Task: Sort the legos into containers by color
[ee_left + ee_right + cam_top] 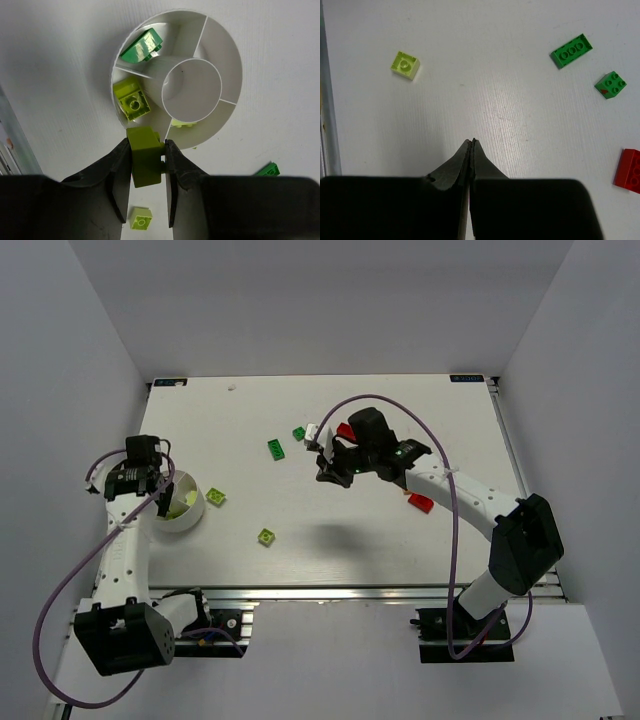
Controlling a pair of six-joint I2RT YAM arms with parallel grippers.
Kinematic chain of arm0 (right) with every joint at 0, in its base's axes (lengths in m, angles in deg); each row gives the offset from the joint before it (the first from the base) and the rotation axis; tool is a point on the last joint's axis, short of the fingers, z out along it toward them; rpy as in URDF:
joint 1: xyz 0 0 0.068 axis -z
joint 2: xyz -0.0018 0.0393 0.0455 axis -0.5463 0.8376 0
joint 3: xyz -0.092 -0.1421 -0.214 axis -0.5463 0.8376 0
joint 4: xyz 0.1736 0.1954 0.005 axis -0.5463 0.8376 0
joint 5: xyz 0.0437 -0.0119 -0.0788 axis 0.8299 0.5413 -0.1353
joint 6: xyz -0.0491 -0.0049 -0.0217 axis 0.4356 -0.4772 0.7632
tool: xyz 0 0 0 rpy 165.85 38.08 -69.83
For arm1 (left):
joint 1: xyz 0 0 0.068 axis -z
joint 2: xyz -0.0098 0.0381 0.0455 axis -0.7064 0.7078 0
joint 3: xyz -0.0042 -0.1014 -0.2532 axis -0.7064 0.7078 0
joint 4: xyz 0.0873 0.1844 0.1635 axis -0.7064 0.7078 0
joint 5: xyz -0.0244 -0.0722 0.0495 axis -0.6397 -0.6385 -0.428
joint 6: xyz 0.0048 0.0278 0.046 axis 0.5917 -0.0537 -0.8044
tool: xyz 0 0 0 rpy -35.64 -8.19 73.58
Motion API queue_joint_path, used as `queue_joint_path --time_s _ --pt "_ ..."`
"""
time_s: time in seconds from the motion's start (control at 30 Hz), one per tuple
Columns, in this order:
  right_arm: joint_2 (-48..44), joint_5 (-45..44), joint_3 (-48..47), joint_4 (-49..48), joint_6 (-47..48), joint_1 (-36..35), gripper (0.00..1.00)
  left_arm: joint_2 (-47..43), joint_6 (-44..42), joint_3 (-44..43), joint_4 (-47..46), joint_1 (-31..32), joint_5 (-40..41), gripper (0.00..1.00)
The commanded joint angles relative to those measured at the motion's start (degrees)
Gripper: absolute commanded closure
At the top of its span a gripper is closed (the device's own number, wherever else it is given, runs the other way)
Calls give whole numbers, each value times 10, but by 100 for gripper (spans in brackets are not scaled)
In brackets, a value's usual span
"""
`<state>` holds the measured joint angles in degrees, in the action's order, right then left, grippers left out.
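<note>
My left gripper holds the lego and will next lower it over the lime lego's section, just past the container's rim below the gripper, and let it go there, as the color matches.
My left gripper [147, 145] is shut on a lime green lego [144, 165], held just over the near rim of the round white container [235, 65]. One compartment holds a dark green lego [142, 46], the one beside it a lime lego [132, 102]. Seen from above, the container [192, 520] sits at the left under my left gripper [165, 495]. My right gripper [471, 142] is shut on nothing, hanging over bare table mid-right [324, 476]. Loose on the table lie lime legos [216, 497] [266, 536], dark green legos [277, 448] [298, 433] and red legos [345, 430] [421, 503].
A small white camera mount sits on the right gripper. An aluminium rail [350, 592] runs along the near table edge between the arm bases. White walls close in the table on the left, right and far sides.
</note>
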<state>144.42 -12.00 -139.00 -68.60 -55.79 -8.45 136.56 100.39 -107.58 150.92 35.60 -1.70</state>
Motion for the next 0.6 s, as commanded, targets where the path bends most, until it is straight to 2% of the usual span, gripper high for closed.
queue_joint_path --time_s 0.0,0.57 --pt "-23 0 0 -12 -3 5 100 -2 6 12 -20 -12 -27 100" --pt "-20 7 2 -28 -15 16 100 30 -3 44 -97 -53 -55 99"
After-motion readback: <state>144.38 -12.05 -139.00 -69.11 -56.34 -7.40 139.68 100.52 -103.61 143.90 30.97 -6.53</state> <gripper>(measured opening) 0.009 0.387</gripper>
